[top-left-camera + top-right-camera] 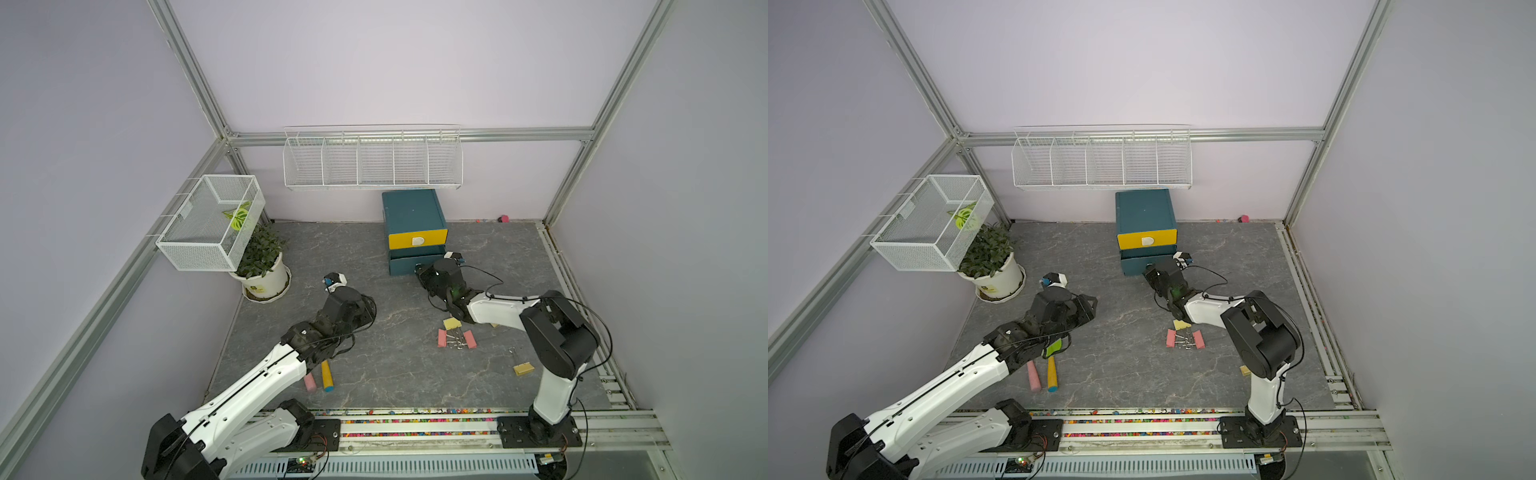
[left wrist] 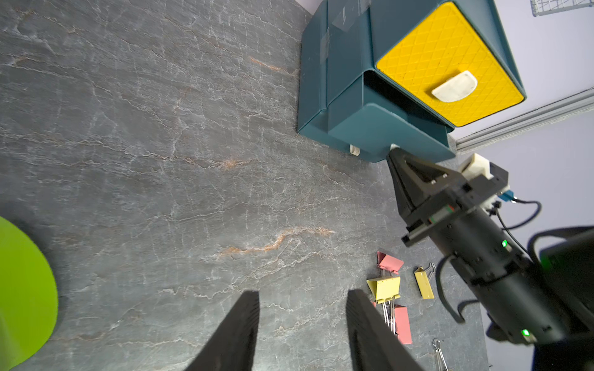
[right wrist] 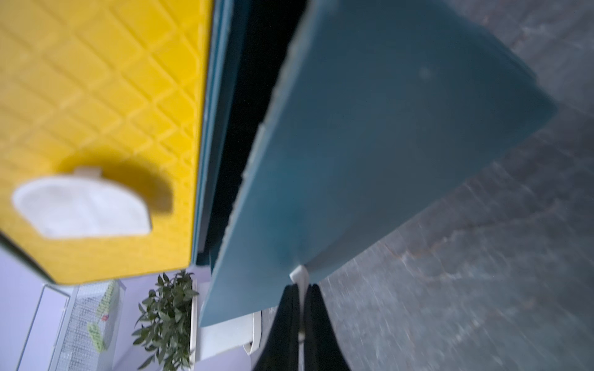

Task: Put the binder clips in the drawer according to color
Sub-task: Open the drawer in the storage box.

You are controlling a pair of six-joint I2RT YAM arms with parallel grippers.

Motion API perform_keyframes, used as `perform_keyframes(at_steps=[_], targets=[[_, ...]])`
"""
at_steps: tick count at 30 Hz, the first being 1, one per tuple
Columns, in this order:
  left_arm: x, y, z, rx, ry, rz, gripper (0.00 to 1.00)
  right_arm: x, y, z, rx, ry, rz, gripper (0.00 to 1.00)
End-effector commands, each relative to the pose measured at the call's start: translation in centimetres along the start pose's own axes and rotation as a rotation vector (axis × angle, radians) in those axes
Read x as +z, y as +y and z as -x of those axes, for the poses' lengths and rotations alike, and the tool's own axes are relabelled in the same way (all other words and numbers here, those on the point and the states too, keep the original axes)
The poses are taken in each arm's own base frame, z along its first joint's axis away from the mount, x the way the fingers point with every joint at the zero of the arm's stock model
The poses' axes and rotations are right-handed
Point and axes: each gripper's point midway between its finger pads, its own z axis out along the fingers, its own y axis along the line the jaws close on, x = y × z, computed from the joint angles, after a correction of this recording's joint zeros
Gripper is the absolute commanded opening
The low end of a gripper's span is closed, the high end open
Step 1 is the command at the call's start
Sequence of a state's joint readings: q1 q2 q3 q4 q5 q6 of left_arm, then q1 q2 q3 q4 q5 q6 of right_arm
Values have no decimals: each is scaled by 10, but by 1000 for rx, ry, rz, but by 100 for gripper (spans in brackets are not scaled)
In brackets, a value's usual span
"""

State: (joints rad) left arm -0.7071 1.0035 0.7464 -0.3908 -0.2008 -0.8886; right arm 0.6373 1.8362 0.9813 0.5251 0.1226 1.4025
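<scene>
Next, my right gripper draws back with the partly open drawer, then releases its white pull, since bare floor before the drawer (image 1: 404,301) lies back of my gripper.
The dark-teal drawer (image 1: 412,211) cabinet stands at the back wall, with a yellow top front (image 2: 450,61). Its middle drawer (image 2: 379,128) is pulled partly out. My right gripper (image 3: 301,286) is shut on that drawer's white pull (image 3: 297,274), as the left wrist view also shows (image 2: 394,153). Two pink binder clips (image 1: 442,338) (image 1: 470,339) and a yellow one (image 1: 451,323) lie beside the right arm; another yellow clip (image 1: 523,368) lies nearer the front. My left gripper (image 2: 302,294) hangs open over bare floor with nothing between its fingers.
A potted plant (image 1: 261,266) and a white mesh basket (image 1: 210,222) are at the back left. A wire basket rack (image 1: 372,160) hangs above the cabinet. Pink-handled (image 1: 309,382) and yellow-handled (image 1: 326,376) trowels lie under the left arm. A small pink object (image 1: 503,218) sits at the back wall.
</scene>
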Motion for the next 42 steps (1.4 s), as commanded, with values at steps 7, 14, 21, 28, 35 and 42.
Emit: perform_keyframes(at_steps=[7,14,21,28,35,42], targets=[[2,-6,3,1,-4,-15,50,-35,-23,-54,-37,148,-77,0],[0,-6,4,2,-8,-13,50,-43,-15,-76,-55,192,-75,0],[-3,-4,5,1,-12,-10,50,-50,-15,-87,-57,200,-98,0],[-2,-4,5,3,-13,-7,49,-64,-20,-108,-63,235,-125,0],[-2,-4,5,2,-14,-7,50,-75,-23,-111,-73,243,-137,0],[-2,-5,4,2,-11,-12,50,-70,-35,-111,-73,254,-185,0]])
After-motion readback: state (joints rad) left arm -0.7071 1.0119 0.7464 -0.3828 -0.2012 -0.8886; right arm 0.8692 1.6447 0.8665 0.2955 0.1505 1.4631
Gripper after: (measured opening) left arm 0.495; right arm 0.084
